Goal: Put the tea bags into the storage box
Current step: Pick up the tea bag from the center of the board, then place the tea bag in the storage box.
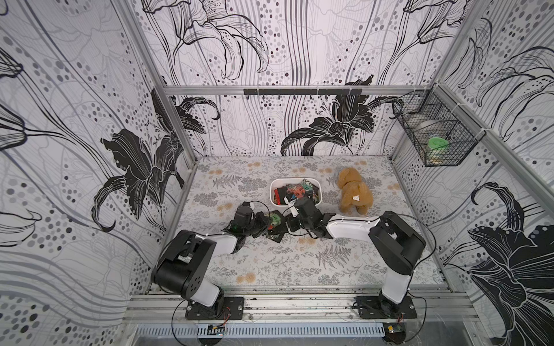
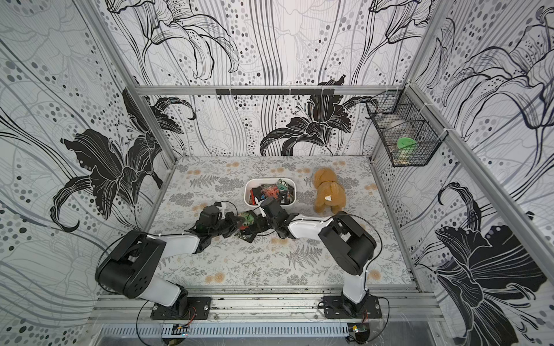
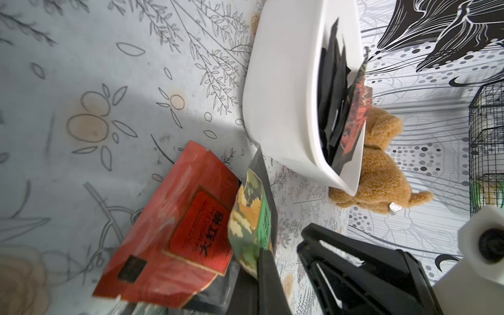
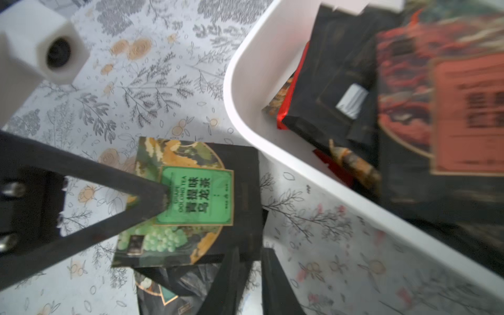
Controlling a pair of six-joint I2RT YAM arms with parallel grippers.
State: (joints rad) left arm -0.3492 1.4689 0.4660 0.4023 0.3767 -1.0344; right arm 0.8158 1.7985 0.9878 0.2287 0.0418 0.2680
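The green-labelled tea bag should go into the open box next. My left gripper will rise and carry it outward over the near side of the open storage box (image 1: 272,194) (image 3: 342,107), then release it inside.
The white storage box (image 1: 272,194) (image 2: 246,194) holds several tea bags (image 1: 295,191) (image 4: 341,90) in black, red and orange. Just in front of it, a green-labelled tea bag (image 4: 196,196) (image 1: 274,220) is raised off the cloth. My left gripper (image 3: 259,253) (image 1: 267,223) is shut on its label side. My right gripper (image 4: 249,253) (image 1: 283,229) is at the opposite black corner, its jaws a narrow gap apart with cloth showing through. A red tea bag (image 3: 174,231) and a dark teal-labelled tea bag (image 4: 169,294) lie on the cloth underneath.
A tan plush toy (image 1: 353,191) lies right of the box. A black wire basket (image 1: 434,131) hangs on the right wall with a green-lidded jar inside. Both arms meet at mid-table. Patterned walls close in three sides.
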